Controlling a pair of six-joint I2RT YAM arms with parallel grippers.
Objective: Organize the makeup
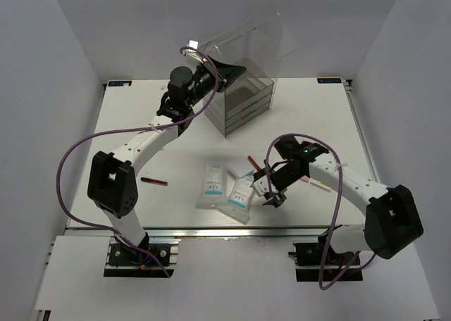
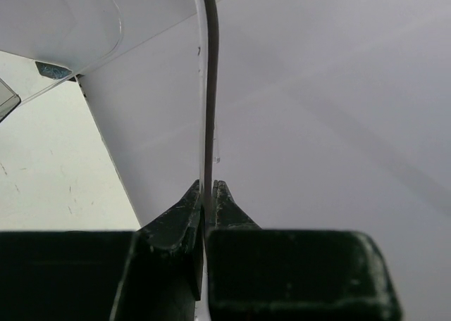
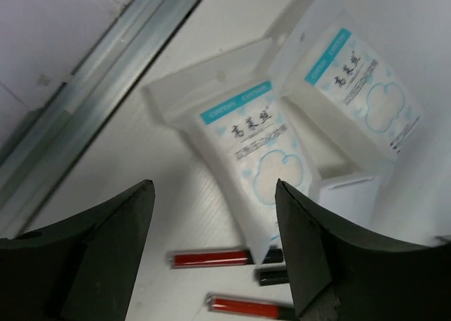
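Note:
Since the near packet lies below my open right gripper and to its left in the top view, I should move that way and lower onto the packet's printed middle.
Two white packets with blue print lie side by side near the table's front. In the right wrist view they show as a near packet and a far packet. Two red sticks lie just below the near one. My right gripper hovers open over these sticks, holding nothing. Another red stick lies to the left. My left gripper is shut on the edge of the raised clear lid of the drawer box.
A pink-and-white stick lies right of my right wrist. A red stick lies behind the packets. The metal rail runs along the table's front edge. Grey walls close in the back and both sides.

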